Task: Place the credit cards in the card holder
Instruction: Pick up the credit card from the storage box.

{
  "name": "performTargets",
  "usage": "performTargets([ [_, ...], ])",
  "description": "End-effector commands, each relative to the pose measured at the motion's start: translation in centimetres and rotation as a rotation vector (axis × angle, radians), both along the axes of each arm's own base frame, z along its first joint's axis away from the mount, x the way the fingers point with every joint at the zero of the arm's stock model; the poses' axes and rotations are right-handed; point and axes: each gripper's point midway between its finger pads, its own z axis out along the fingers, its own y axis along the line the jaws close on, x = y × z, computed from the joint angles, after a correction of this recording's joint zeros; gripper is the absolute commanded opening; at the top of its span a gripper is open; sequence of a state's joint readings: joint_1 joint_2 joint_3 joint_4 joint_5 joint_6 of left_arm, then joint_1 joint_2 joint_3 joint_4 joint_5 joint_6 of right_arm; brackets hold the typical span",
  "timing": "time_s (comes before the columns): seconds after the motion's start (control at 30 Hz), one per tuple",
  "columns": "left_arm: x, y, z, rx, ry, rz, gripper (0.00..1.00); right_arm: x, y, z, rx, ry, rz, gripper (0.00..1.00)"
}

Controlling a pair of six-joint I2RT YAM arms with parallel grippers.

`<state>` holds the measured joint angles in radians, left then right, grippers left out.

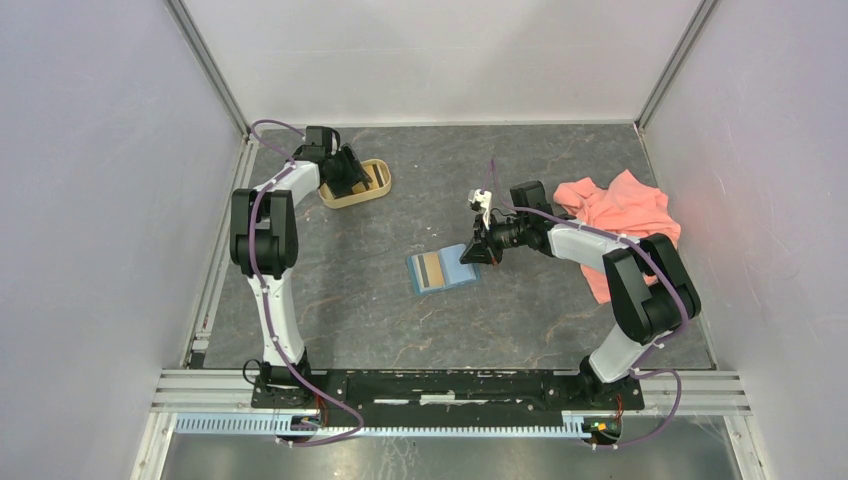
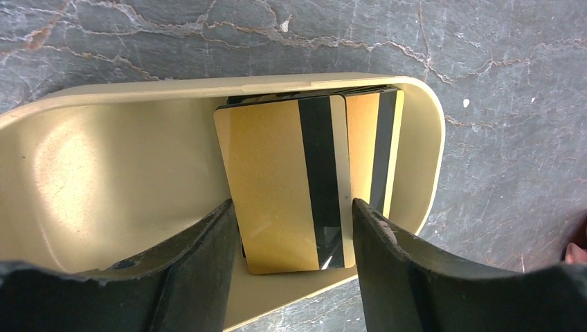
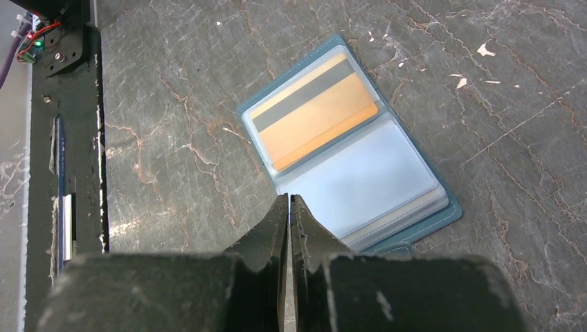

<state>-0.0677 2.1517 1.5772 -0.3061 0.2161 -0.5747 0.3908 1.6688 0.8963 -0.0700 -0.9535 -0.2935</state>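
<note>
The leaning cards lie beneath the top gold card, so next my left gripper should lift that card up from the tan tray [image 2: 104,173], then lower and release it onto them.
The teal card holder [image 1: 441,270] lies open mid-table, also in the right wrist view [image 3: 353,159]. One gold card [image 3: 315,117] sits in its clear left pocket. My right gripper [image 1: 476,250] is shut and empty, its tips [image 3: 289,198] over the holder's right pocket. Several credit cards, gold over dark ones, lean in the tan tray [image 2: 104,173] at the back left [image 1: 357,186]. My left gripper [image 2: 294,221] is down in the tray, its fingers [image 2: 214,242] against both long edges of the top gold card [image 2: 284,180].
A pink cloth [image 1: 622,218] lies at the right, behind the right arm. White walls close in the table on three sides. The black base rail [image 3: 66,138] runs along the near edge.
</note>
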Motion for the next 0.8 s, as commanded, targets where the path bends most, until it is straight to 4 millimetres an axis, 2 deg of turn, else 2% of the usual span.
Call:
performTargets([
  [0.0, 1.1, 0.2, 2.6, 0.03, -0.07, -0.026, 0.63, 0.7, 0.7, 1.8, 0.038, -0.052, 0.025, 0.08],
  [0.1, 1.2, 0.5, 3.4, 0.031, -0.083, -0.02, 0.6, 0.7, 0.7, 1.9, 0.038, -0.055, 0.026, 0.08],
  [0.43, 0.9, 1.8, 6.3, -0.055, -0.129, -0.001, 0.61, 0.7, 0.7, 2.0, 0.04, -0.059, 0.028, 0.08],
  [0.53, 0.7, 1.6, 7.0, -0.091, -0.143, -0.014, 0.61, 0.7, 0.7, 2.0, 0.04, -0.059, 0.027, 0.08],
  [0.6, 0.4, 1.2, 7.2, -0.112, -0.146, -0.029, 0.6, 0.7, 0.7, 2.1, 0.041, -0.059, 0.027, 0.08],
  [0.63, 0.5, 2.4, 7.2, -0.12, -0.147, -0.009, 0.6, 0.7, 0.7, 2.0, 0.041, -0.058, 0.029, 0.08],
  [0.77, 0.2, 2.9, 7.0, -0.152, -0.144, -0.009, 0.6, 0.7, 0.7, 2.1, 0.043, -0.06, 0.029, 0.08],
])
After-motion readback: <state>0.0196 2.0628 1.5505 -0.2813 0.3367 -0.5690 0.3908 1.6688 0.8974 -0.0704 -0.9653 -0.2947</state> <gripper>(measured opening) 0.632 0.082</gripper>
